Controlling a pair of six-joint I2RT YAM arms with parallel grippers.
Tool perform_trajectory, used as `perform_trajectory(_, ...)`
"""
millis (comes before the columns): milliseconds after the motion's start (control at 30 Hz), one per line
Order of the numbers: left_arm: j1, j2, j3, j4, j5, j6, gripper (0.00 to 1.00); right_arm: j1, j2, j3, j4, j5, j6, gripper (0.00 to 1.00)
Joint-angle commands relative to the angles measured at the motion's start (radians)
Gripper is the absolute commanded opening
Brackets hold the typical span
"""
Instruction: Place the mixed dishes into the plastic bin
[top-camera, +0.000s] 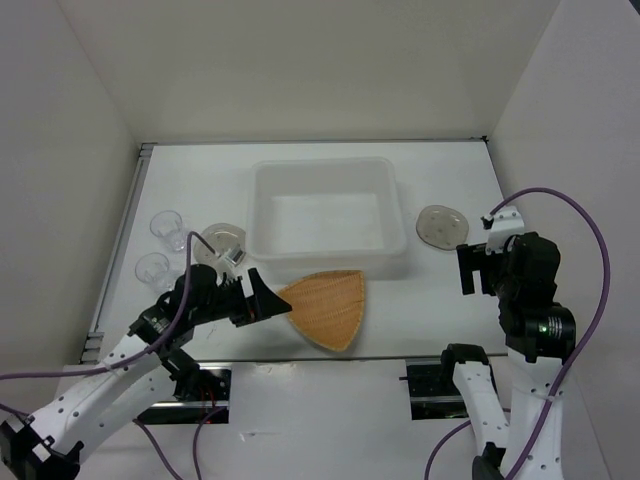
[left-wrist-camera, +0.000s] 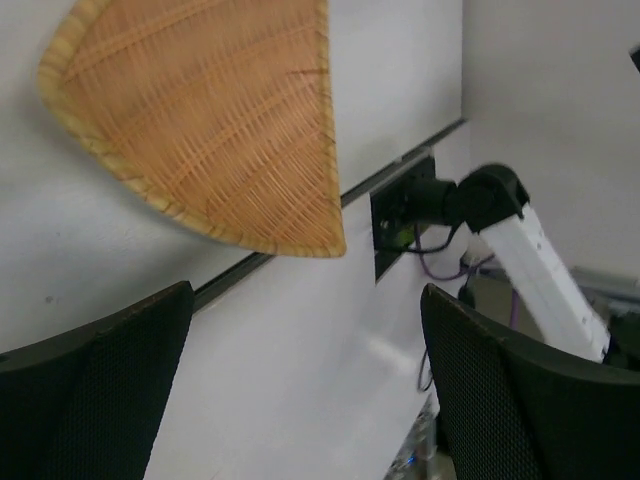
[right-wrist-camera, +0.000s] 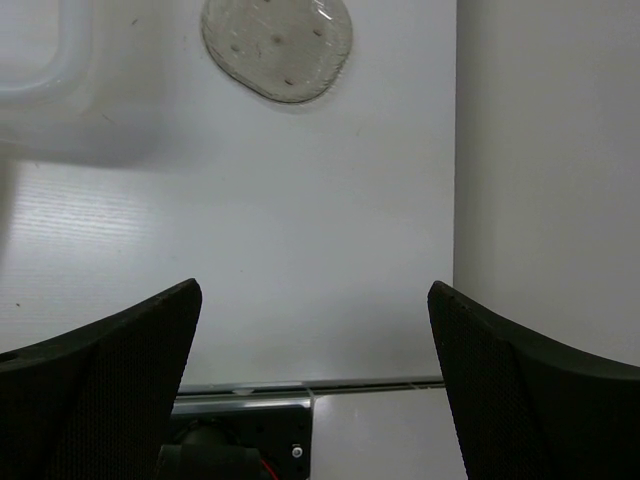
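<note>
The plate's curved rim is below the left gripper and to its right in the top view, so the robot needs to lower the gripper that way, with its open fingers on both sides of the plate's rim.
The orange-tan ribbed plate (top-camera: 330, 305) lies flat on the table just in front of the plastic bin (top-camera: 268, 205); it also shows in the left wrist view (left-wrist-camera: 210, 120). My left gripper (top-camera: 272, 300) is open and empty at the plate's left corner, and its jaws (left-wrist-camera: 305, 390) stand wide apart. One greyish saucer (top-camera: 440, 225) lies right of the bin, another (top-camera: 225, 240) left of it. Two clear cups (top-camera: 167, 226) (top-camera: 152, 268) stand at the far left. My right gripper (top-camera: 478, 272) is open and empty, in front of the right saucer (right-wrist-camera: 278, 45). The bin holds nothing.
White enclosure walls stand close on the left, back and right. The table's front edge runs along a metal rail with black mounting plates (top-camera: 435, 385). The right arm's base (left-wrist-camera: 470, 200) shows at the front right. A bin corner (right-wrist-camera: 40, 60) lies left of the right saucer.
</note>
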Motion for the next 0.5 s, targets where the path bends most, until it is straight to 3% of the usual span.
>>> perform_trajectory(0,-0.028,-0.031,-0.111,0.186,-0.091,-0.256,1.0,-0.008,-0.021,-0.007,0.063,-0.019,0.023,0.98)
perform_trajectory(233,-0.071,-0.241,-0.32,0.173,-0.203,-0.473,1.0,-0.008,-0.022,-0.007,0.063,-0.029,0.014,0.98)
perform_trajectory(467,-0.129,-0.333,-0.457,0.182,-0.271,-0.602,1.0,0.019,-0.012,-0.007,0.063,-0.029,0.014,0.98)
